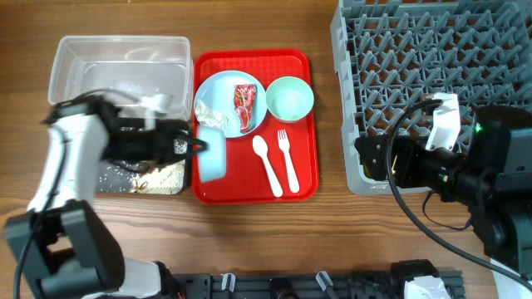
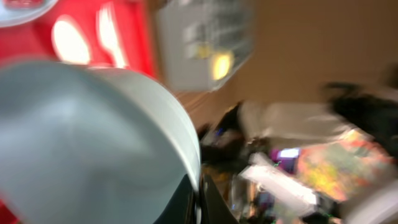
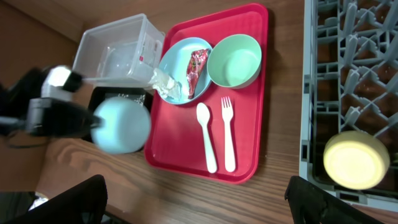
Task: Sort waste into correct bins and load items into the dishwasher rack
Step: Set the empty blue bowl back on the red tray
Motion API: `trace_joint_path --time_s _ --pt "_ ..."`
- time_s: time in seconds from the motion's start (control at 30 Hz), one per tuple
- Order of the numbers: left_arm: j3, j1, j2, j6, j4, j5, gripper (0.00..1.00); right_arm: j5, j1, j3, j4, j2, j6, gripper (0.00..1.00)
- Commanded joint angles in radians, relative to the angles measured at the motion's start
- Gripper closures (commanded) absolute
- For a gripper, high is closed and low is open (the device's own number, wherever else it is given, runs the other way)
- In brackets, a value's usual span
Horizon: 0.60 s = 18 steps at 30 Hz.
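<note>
The bowl will next go down upright with my left gripper, which will let go of it on bare red tray beside the spoon, below the gripper and to its right in the overhead view.
My left gripper (image 1: 196, 147) is shut on the rim of the small pale blue bowl (image 1: 213, 154). It holds the bowl tipped on its side between the black tray (image 1: 116, 149) and the red tray's left edge. In the blurred left wrist view the bowl (image 2: 87, 137) fills the left side, with the jaws (image 2: 199, 202) pinching its rim. The pale blue plate (image 1: 221, 90) carries the red-and-white wrapper (image 1: 245, 106) and crumpled tissue (image 1: 211, 116). The light green bowl (image 1: 289, 98), spoon (image 1: 266, 163) and fork (image 1: 288, 159) lie on the red tray. My right gripper (image 3: 199, 205) is open and empty.
The clear tub (image 1: 116, 66) stands behind the black tray, which holds pale food scraps (image 1: 158, 178). The grey rack (image 1: 432, 66) fills the right side, and the yellow-green cup (image 3: 356, 158) sits in it. The red tray (image 1: 303, 178) lies in the middle.
</note>
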Motion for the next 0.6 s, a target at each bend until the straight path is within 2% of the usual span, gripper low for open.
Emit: trace_joint_path --time_s 0.0,0.03,0.13,0.27,0.37,0.47,0.53,0.57 --pt "-0.002 -0.22 -0.018 -0.56 0.173 -0.392 0.96 -0.019 -0.002 -0.002 0.001 0.0 0.003 0.06" --pt "-0.002 -0.289 -0.02 -0.666 0.22 -0.489 0.96 -0.019 -0.002 -0.002 0.002 0.0 0.003 0.06" --pt "-0.002 -0.454 -0.021 -0.878 0.308 -0.739 0.96 -0.019 -0.002 -0.002 0.002 0.0 0.003 0.06" --pt "-0.002 -0.67 -0.02 -1.131 0.337 -1.148 0.96 -0.018 -0.002 -0.002 0.002 0.0 0.003 0.05" --pt "-0.002 -0.796 -0.011 -1.23 0.339 -1.32 0.96 -0.018 -0.002 -0.002 0.002 0.0 0.003 0.05" --pt "-0.002 -0.892 0.004 -1.283 0.341 -1.409 0.95 -0.018 -0.002 -0.002 0.002 0.0 0.002 0.05" --pt "-0.002 -0.935 0.011 -1.283 0.349 -1.431 0.82 -0.018 -0.002 -0.002 0.002 0.0 0.002 0.05" --pt "-0.002 -0.942 0.01 -1.283 0.35 -1.439 0.79 -0.018 -0.002 -0.002 0.002 0.0 0.002 0.05"
